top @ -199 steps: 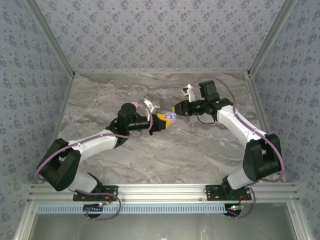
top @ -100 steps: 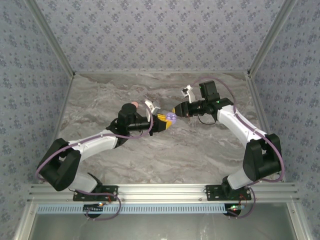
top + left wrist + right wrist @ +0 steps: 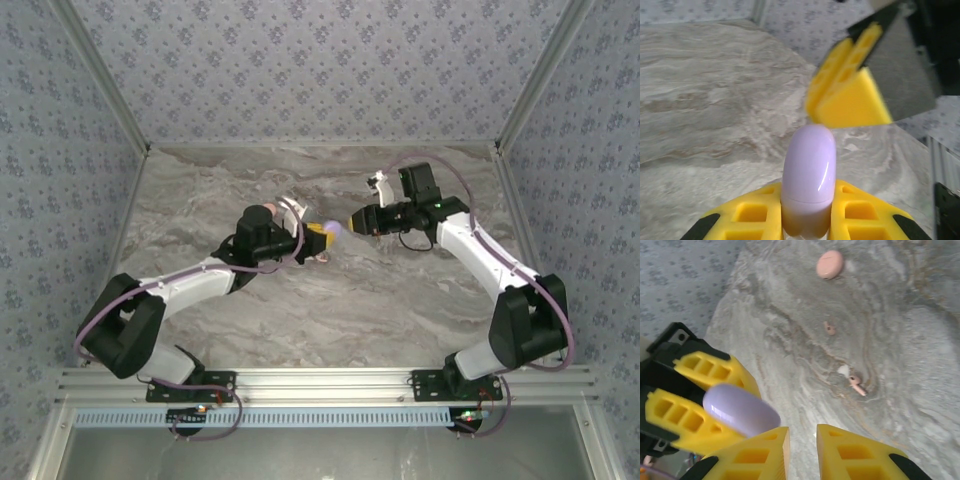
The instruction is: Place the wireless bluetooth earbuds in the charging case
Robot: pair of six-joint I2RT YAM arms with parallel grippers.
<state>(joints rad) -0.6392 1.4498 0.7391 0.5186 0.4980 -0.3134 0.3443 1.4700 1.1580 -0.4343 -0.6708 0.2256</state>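
Note:
The case goes outward in my left gripper next, then down onto the bare marble below for release, since that marble lies clear of the earbuds.
A lilac, pill-shaped charging case [image 3: 809,170] sticks out closed from my left gripper [image 3: 807,200], which is shut on its lower end. From above, the case [image 3: 331,228] hangs over the table's middle. My right gripper [image 3: 802,440] faces it from the right, just short of the case [image 3: 742,410]. Its jaws stand a narrow gap apart with nothing between them. Two tiny pink earbuds [image 3: 830,329] [image 3: 856,385] lie on the marble beyond.
A round pink case [image 3: 830,264] lies farther back on the marble table [image 3: 920,340]. A small white fleck [image 3: 843,371] sits beside the nearer earbud. Patterned walls [image 3: 320,70] enclose the table at the back and sides.
My left gripper has turned and drawn slightly left with the lilac case, leaving a small gap to the right gripper. The right gripper's jaws have stayed slightly parted.

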